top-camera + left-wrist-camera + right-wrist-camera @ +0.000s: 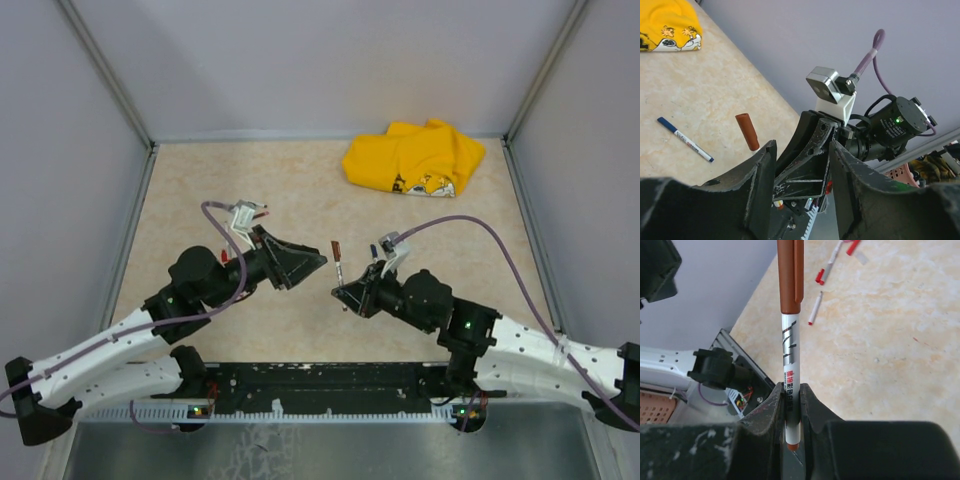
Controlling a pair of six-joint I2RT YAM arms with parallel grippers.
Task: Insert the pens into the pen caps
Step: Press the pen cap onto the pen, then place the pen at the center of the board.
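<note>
My right gripper holds the capped pen, so it needs to tilt down, lower the pen onto the bare tabletop (359, 262) beside the blue-ended pen and release it.
My right gripper (792, 386) is shut on the white barrel of a pen (789, 347) that stands upright, with a brown-red pen cap (790, 275) on its upper end. From above, the capped pen (341, 272) rises out of the right gripper (342, 291) at the table's middle. The left gripper (320, 261) stands just left of it, open and empty. In the left wrist view the cap (747, 131) shows beyond the left gripper (801, 150), apart from its fingers. A blue-ended pen (685, 139) lies on the table.
A crumpled yellow cloth (415, 158) lies at the back right. Loose red-ended pens (814, 308) (829, 262) lie on the table behind the left arm, seen from above as a small cluster (255, 212). The blue-ended pen (373, 250) rests right of the capped pen.
</note>
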